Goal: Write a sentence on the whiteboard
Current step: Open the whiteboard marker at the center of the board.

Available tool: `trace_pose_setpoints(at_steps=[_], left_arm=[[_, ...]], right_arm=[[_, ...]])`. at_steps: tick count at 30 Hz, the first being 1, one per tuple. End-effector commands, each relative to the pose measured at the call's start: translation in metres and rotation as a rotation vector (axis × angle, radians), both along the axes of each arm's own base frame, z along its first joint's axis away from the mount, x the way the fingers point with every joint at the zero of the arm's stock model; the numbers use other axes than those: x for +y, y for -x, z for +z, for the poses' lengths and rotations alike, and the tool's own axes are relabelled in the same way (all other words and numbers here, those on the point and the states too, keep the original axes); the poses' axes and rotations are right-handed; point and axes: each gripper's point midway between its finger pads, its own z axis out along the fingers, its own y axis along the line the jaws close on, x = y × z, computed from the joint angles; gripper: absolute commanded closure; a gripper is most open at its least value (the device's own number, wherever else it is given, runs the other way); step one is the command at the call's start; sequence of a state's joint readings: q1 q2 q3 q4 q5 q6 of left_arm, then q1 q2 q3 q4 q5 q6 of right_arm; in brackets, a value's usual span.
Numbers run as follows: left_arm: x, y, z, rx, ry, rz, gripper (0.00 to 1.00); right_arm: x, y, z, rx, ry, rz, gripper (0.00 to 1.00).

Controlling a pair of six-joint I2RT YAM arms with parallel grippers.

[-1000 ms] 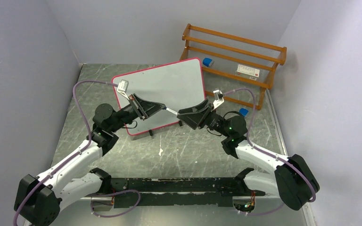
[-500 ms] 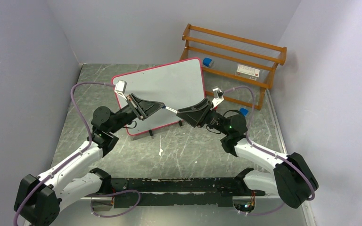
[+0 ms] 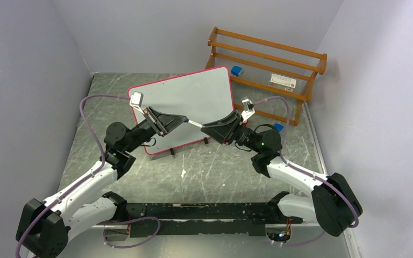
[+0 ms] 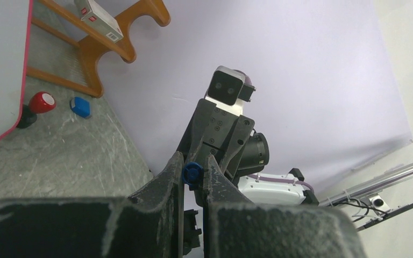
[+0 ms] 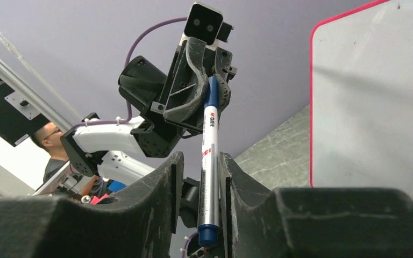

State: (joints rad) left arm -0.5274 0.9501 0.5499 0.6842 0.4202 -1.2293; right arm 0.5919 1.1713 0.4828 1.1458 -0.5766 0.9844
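As the tabletop beside the whiteboard lies bare, I will pull my left gripper to the left in the top view, lower it there and release the blue end of the marker.
The whiteboard (image 3: 193, 94), white with a pink-red frame, lies tilted at the back middle of the table; its corner shows in the right wrist view (image 5: 371, 97). The sentence is not in view; the board's face is plain white. A silver marker (image 3: 193, 123) with blue ends hangs in the air between both grippers, above the board's near right part. My left gripper (image 3: 184, 120) is shut on the marker's blue end (image 4: 192, 173). My right gripper (image 5: 200, 161) stands round the marker's barrel (image 5: 209, 161): one finger touches it, and a narrow gap shows at the other.
A wooden rack (image 3: 269, 59) stands at the back right with a white box (image 3: 282, 80) and a small blue thing (image 3: 237, 70) on it. A red-topped thing (image 4: 42, 102) and a blue block (image 4: 79, 106) lie by the rack's foot. A white scrap (image 3: 183, 173) lies on the table.
The right gripper's jaws have narrowed round the marker's barrel. Both grippers and the marker rose slightly. The left gripper's hold has not changed.
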Motion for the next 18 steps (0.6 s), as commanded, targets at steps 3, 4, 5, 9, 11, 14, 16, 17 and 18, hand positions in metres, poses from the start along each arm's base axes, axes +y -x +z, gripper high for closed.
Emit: trace_pose_setpoints(at_steps=[3,4,5,9,11,14,16,17,18], left_arm=[[0.0042,0.0007,0.0115,-0.042,0.031,0.039,0.95],[0.0038,0.0007,0.0114,-0.042,0.027,0.040,0.95],[0.0037,0.0004,0.0114,-0.041,0.025,0.043,0.95],[0.0042,0.0009,0.0110,-0.039,0.033,0.046,0.95],[0.0032,0.0010,0.0101,-0.035,0.034,0.043,0.95],[0.0032,0.0006,0.0084,-0.028,0.038,0.044,0.95],[0.0034,0.0000,0.0071,-0.025,0.036,0.047,0.95],[0.0038,-0.0004,0.0067,-0.024,0.034,0.051,0.95],[0.0044,-0.0006,0.0065,-0.023,0.032,0.056,0.95]], right_arm=[[-0.0006,-0.0012,0.0135,-0.050,-0.009,-0.014,0.67],[-0.0009,-0.0014,0.0134,-0.050,-0.008,-0.017,0.68],[-0.0009,-0.0018,0.0132,-0.052,-0.005,-0.019,0.68],[-0.0002,-0.0011,0.0137,-0.056,-0.002,-0.013,0.75],[-0.0004,-0.0002,0.0142,-0.059,-0.007,-0.009,0.80],[-0.0007,0.0022,0.0153,-0.068,-0.014,-0.001,0.89],[-0.0020,0.0049,0.0181,-0.080,-0.028,0.004,0.97],[-0.0022,0.0059,0.0187,-0.083,-0.032,0.008,1.00],[-0.0025,0.0076,0.0190,-0.085,-0.036,0.014,1.00]])
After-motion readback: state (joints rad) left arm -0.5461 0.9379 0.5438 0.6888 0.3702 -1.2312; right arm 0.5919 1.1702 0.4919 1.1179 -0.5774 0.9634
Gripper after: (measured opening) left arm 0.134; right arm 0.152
